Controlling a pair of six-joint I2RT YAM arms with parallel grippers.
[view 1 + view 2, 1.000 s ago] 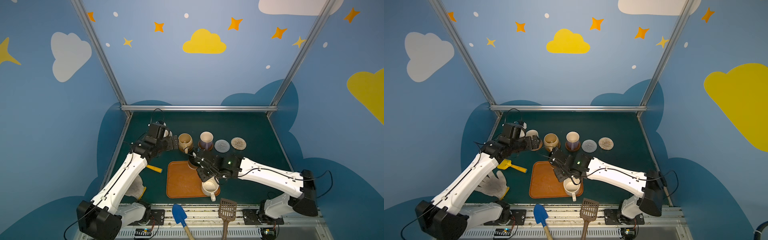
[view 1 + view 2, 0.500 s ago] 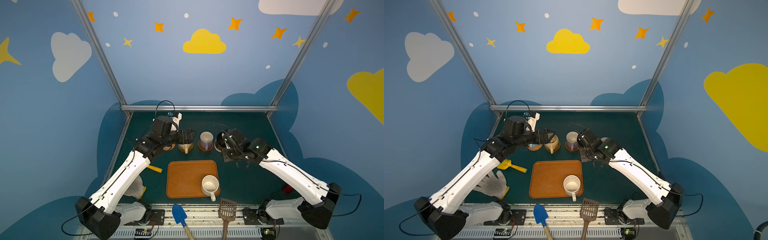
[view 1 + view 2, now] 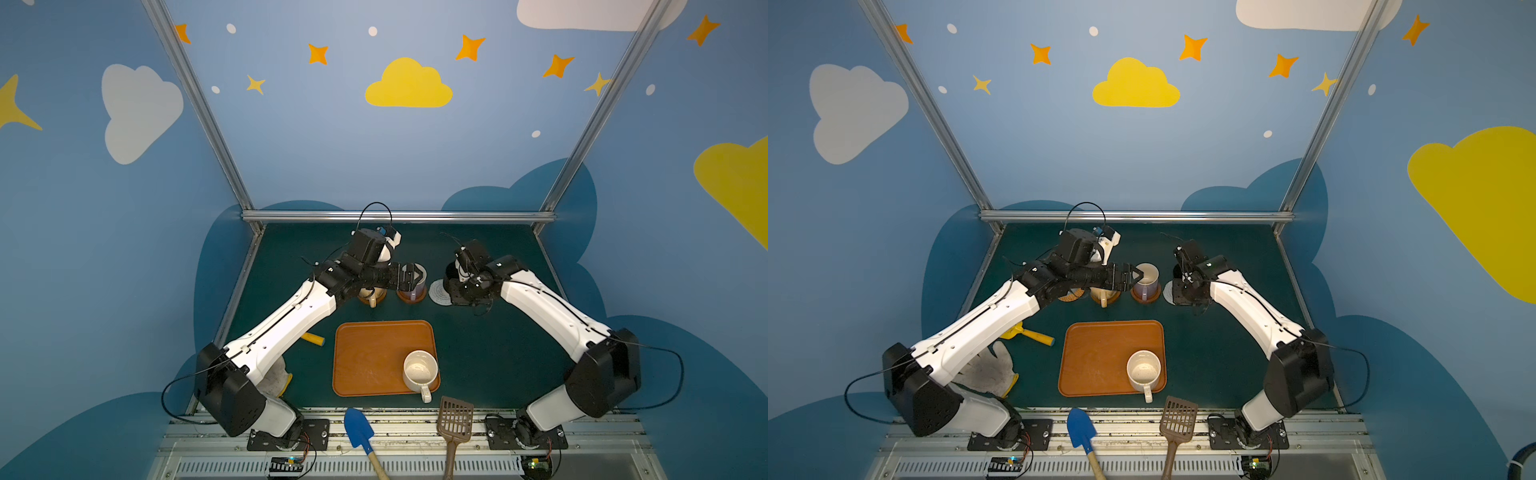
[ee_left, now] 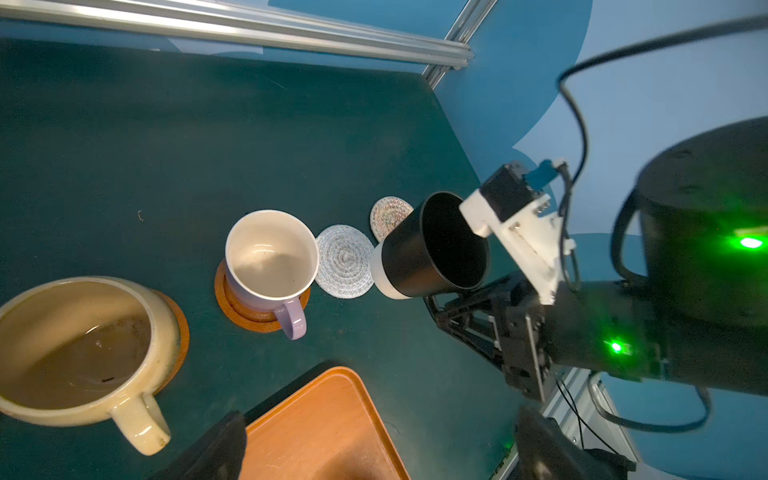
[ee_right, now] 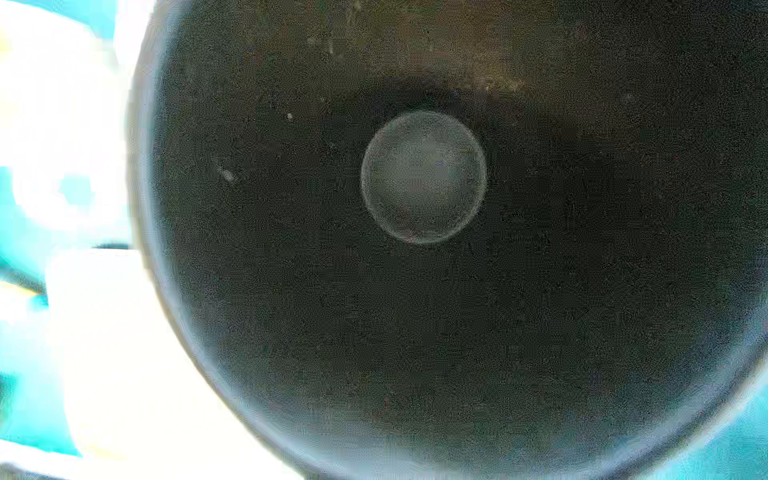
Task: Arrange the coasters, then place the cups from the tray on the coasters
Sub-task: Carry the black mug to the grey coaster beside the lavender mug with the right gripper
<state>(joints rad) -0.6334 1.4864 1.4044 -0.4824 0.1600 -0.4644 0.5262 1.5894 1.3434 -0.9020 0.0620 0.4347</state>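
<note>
The grey-white coaster (image 3: 439,293) is still bare, so my right gripper will next move toward the lavender cup and down onto that coaster to let go of the black cup.
My right gripper (image 3: 456,284) is shut on the black cup (image 4: 432,245), held tilted just above the grey-white coaster (image 4: 345,262). A beige coaster (image 4: 388,216) lies bare to the right of it. The cup's dark inside fills the right wrist view. My left gripper (image 3: 415,276) hangs open and empty by the lavender cup (image 4: 270,257), which stands on a brown coaster (image 4: 249,318). Beside it, the tan-yellow cup (image 4: 79,349) stands on another brown coaster (image 4: 179,332). An orange woven coaster (image 3: 1073,296) peeks from under my left arm. The speckled cream cup (image 3: 420,370) stands on the tray (image 3: 365,353), at its near right corner.
A yellow-handled tool (image 3: 1034,336) and a white glove (image 3: 988,370) lie left of the tray, under my left arm. A blue shovel (image 3: 359,432) and a brown slotted spatula (image 3: 455,419) rest on the front rail. A metal bar (image 3: 395,216) edges the back.
My right arm has carried the black cup from above the tray back right over the grey-white coaster. My left arm has swung right from the far-left coaster toward the lavender cup, still open.
</note>
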